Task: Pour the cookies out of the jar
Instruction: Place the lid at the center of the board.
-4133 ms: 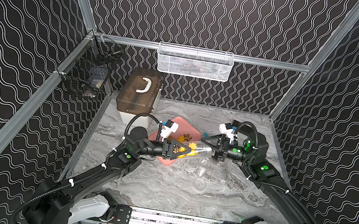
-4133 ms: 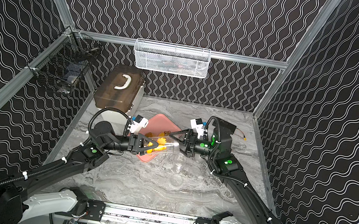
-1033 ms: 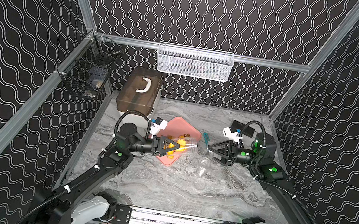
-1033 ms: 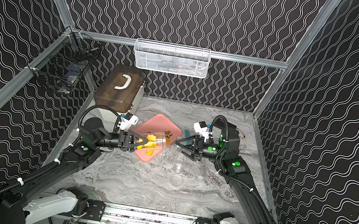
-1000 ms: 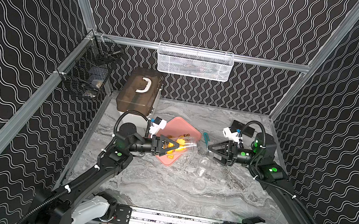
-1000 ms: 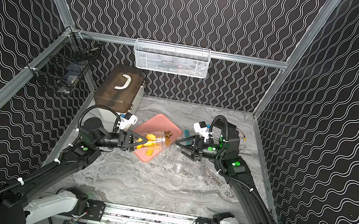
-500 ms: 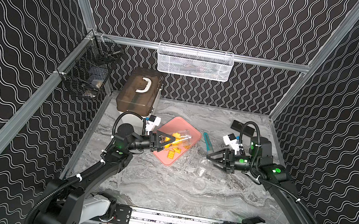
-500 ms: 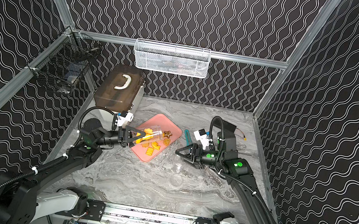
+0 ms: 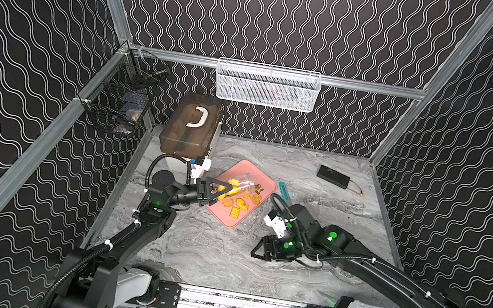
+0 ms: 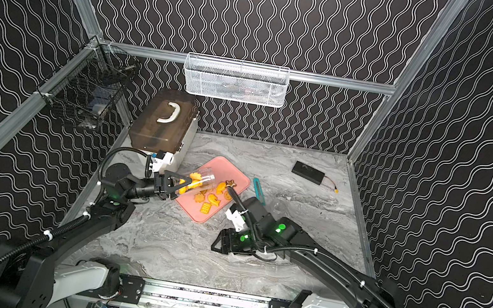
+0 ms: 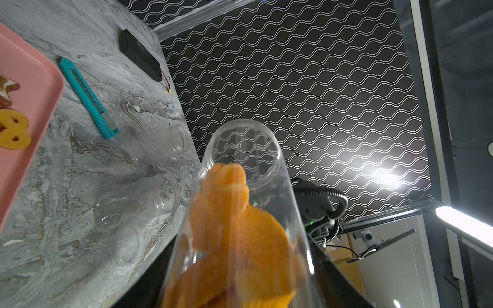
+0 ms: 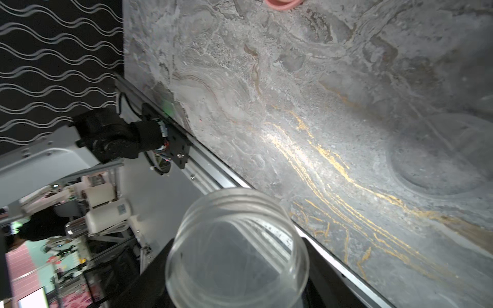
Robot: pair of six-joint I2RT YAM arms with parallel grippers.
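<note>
My right gripper holds the threaded lid and next needs to tip downward, lower the lid onto the bare table below, beside another clear lid, and release it.
My left gripper [image 9: 219,190] [image 10: 181,184] is shut on a clear jar [image 9: 238,187] [image 10: 200,181], held tilted with its mouth over the pink tray [image 9: 228,220] [image 10: 198,216]. Several orange cookies [image 9: 238,205] [image 10: 209,201] and a brown star lie on the tray. In the left wrist view, more orange cookies [image 11: 232,226] sit inside the jar [image 11: 248,138]. My right gripper [image 9: 258,250] [image 10: 219,242] is low over the table near the front, shut on the jar's clear threaded lid [image 12: 237,250].
A brown box with a white handle [image 9: 191,126] stands at the back left. A teal utility knife [image 9: 284,192] lies right of the tray, a black battery pack [image 9: 333,177] further back. Empty clear jars [image 11: 138,200] lie on the table. Mesh baskets [image 9: 267,86] hang on the walls.
The left gripper has drawn the jar back over the tray and tilted it, uncovering cookies that already lay on the tray. The right arm has swung toward the front and down with the lid.
</note>
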